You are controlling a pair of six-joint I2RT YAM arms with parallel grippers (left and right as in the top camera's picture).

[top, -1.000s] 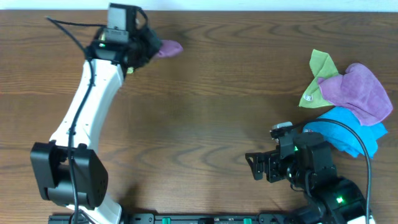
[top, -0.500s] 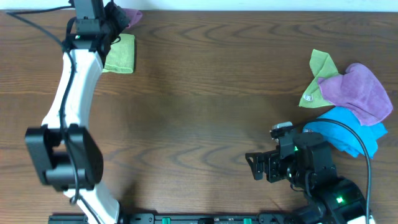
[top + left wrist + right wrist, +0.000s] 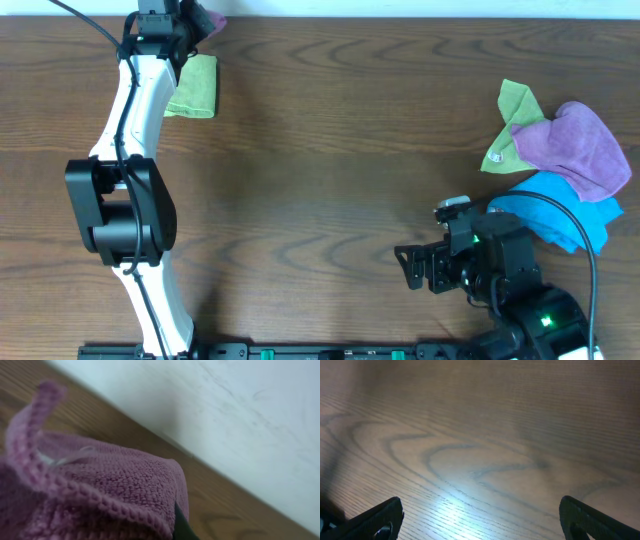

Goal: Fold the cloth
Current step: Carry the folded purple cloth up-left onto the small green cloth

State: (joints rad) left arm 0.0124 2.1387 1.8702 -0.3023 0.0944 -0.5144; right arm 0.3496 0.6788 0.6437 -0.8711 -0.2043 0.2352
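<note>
The top of the lime-green cloth is clear, so my left gripper will next move back from the white wall over the folded lime-green cloth (image 3: 196, 90) and let go of the lilac-purple cloth there.
My left gripper (image 3: 193, 22) is at the table's far left corner, shut on a small bunched lilac-purple cloth (image 3: 212, 19). In the left wrist view this cloth (image 3: 95, 490) fills the lower left and hides the fingers, except for a dark tip beside it. It hangs just over the wood near the white wall. A second, crumpled lilac-purple cloth (image 3: 575, 148) lies in a pile at the far right. My right gripper (image 3: 412, 268) is open and empty low over bare wood near the front right; its fingertips show wide apart in the right wrist view (image 3: 480, 515).
A folded lime-green cloth (image 3: 194, 85) lies just in front of the left gripper, beside the left arm (image 3: 135, 110). In the right pile are another lime-green cloth (image 3: 515, 105) with a white tag and a bright blue cloth (image 3: 560, 210). The white wall (image 3: 225, 420) borders the far edge.
The left arm has swung left and toward the far edge with the purple cloth in its gripper, uncovering the folded green cloth. The right arm has not moved.
</note>
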